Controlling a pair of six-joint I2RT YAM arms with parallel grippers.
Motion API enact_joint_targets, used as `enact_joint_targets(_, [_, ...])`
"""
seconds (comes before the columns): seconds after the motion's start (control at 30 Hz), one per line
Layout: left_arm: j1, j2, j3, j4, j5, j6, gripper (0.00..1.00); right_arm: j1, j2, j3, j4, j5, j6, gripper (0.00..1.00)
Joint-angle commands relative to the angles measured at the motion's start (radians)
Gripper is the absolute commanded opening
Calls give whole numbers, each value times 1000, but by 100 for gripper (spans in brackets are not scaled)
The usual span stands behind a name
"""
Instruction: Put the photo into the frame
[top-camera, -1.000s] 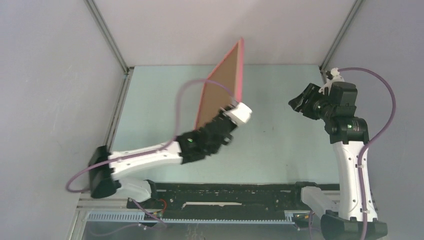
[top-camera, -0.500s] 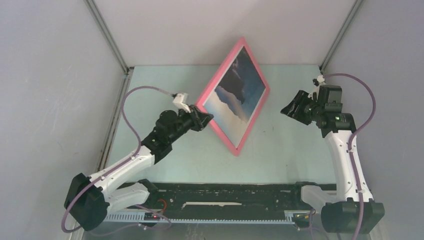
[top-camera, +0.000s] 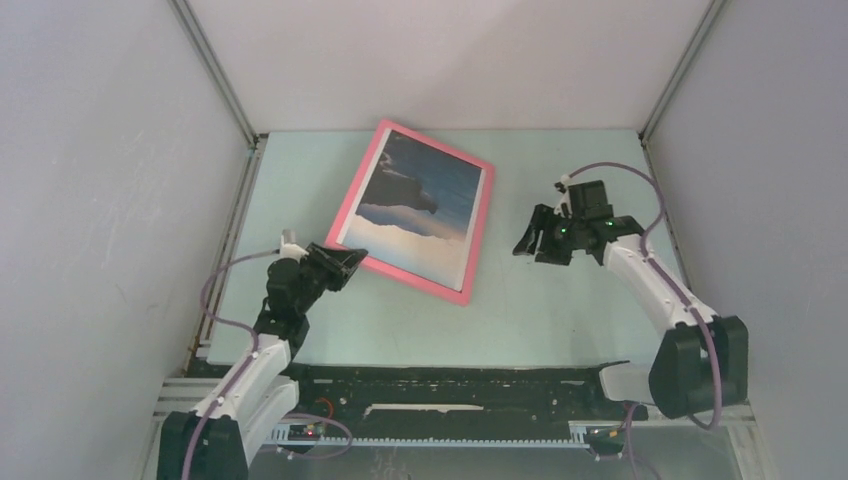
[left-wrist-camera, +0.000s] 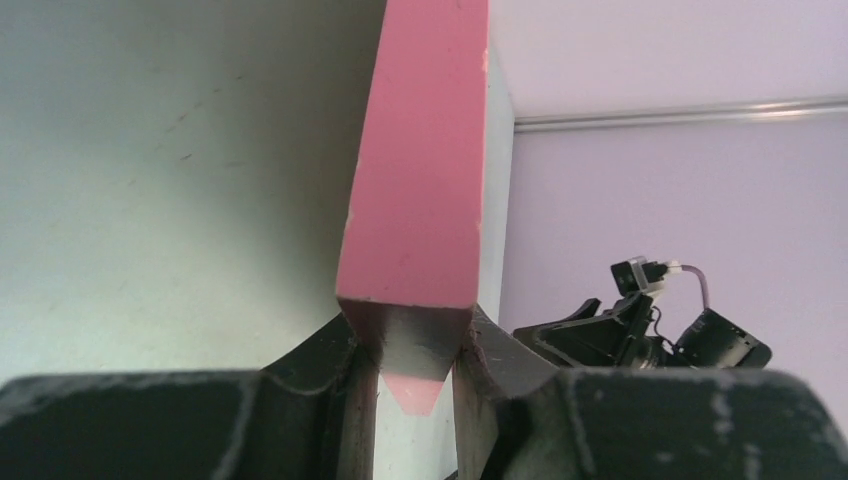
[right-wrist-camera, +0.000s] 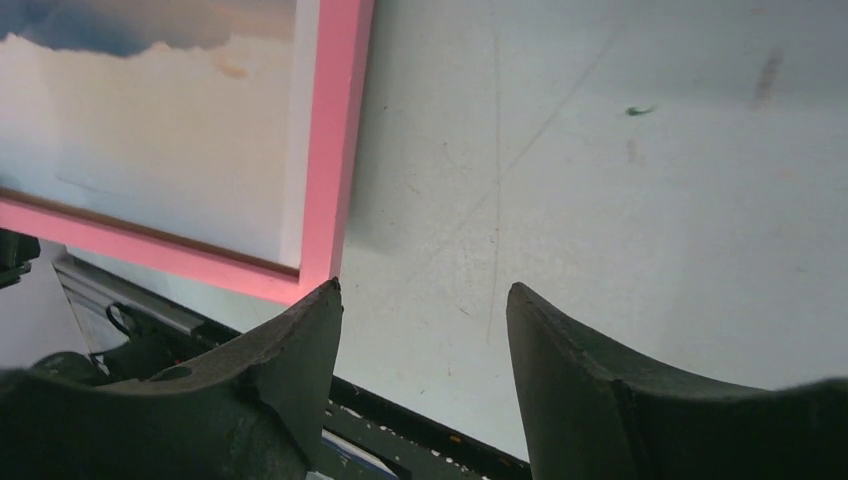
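Note:
I will next move my left gripper back and lower the frame's held corner onto the bare tabletop nearer the bar (top-camera: 348, 292) to let go of it, because the frame lies crooked.
The pink frame (top-camera: 478, 240) is held face up above the pale green table, tilted, with the photo (top-camera: 415, 205) of dark rock, blue sky and white mist showing inside it. My left gripper (top-camera: 352, 259) is shut on the frame's near-left corner; in the left wrist view the pink edge (left-wrist-camera: 420, 180) runs away from between the fingers (left-wrist-camera: 330, 350). My right gripper (top-camera: 525, 243) is open and empty, hovering just right of the frame's right edge. The right wrist view shows the frame's border (right-wrist-camera: 335, 150) and the photo's white mist (right-wrist-camera: 150, 150) beyond my open fingers (right-wrist-camera: 300, 340).
Grey walls enclose the table (top-camera: 580, 320) on the left, back and right. A black rail (top-camera: 450, 385) runs along the near edge. The right arm shows in the left wrist view (left-wrist-camera: 640, 335).
The left arm has turned the frame from standing with its brown back showing to photo side up, and is still lowering it, tilted, toward the table. The right gripper moved left and down toward the frame.

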Motion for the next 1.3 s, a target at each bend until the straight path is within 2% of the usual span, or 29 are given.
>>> enact_joint_targets(0.0, [50, -87, -98, 2, -119, -49, 0, 86, 83, -9, 144, -21, 63, 71])
enact_joint_targets(0.17, [50, -209, -179, -111, -148, -63, 0, 117, 250, -10, 307, -112, 181, 73])
enact_joint_targets(0.2, [50, -232, -184, -145, -147, -58, 5, 123, 282, -9, 348, -124, 217, 73])
enact_joint_targets(0.27, [51, -262, -179, -205, -140, -46, 39, 139, 342, -3, 422, -137, 264, 73])
enact_joint_targets(0.3, [51, -273, -178, -215, -128, -43, 47, 149, 379, 5, 455, -137, 285, 72])
enact_joint_targets(0.4, [51, -303, -160, -281, -99, -34, 60, 167, 445, 46, 469, -91, 300, 69])
enact_joint_targets(0.5, [51, -347, -89, -507, -149, -10, 72, 173, 510, 100, 458, -67, 289, 68])
enact_joint_targets(0.63, [50, -393, 46, -791, -286, 39, 86, 186, 582, 187, 407, -30, 255, 67])
enact_joint_targets(0.73, [51, -391, 137, -930, -339, 55, 88, 193, 628, 259, 371, -5, 232, 66])
enact_joint_targets(0.83, [51, -394, 205, -958, -327, 102, 88, 204, 700, 391, 235, 61, 180, 63])
enact_joint_targets(0.97, [50, -408, 301, -960, -333, 191, 87, 221, 807, 584, 6, 162, 74, 49])
enact_joint_targets(1.13, [51, -390, 443, -957, -344, 316, 86, 247, 817, 630, -33, 220, -42, 39])
enact_joint_targets(1.27, [50, -347, 573, -985, -375, 407, 85, 282, 888, 731, -101, 186, -254, 38])
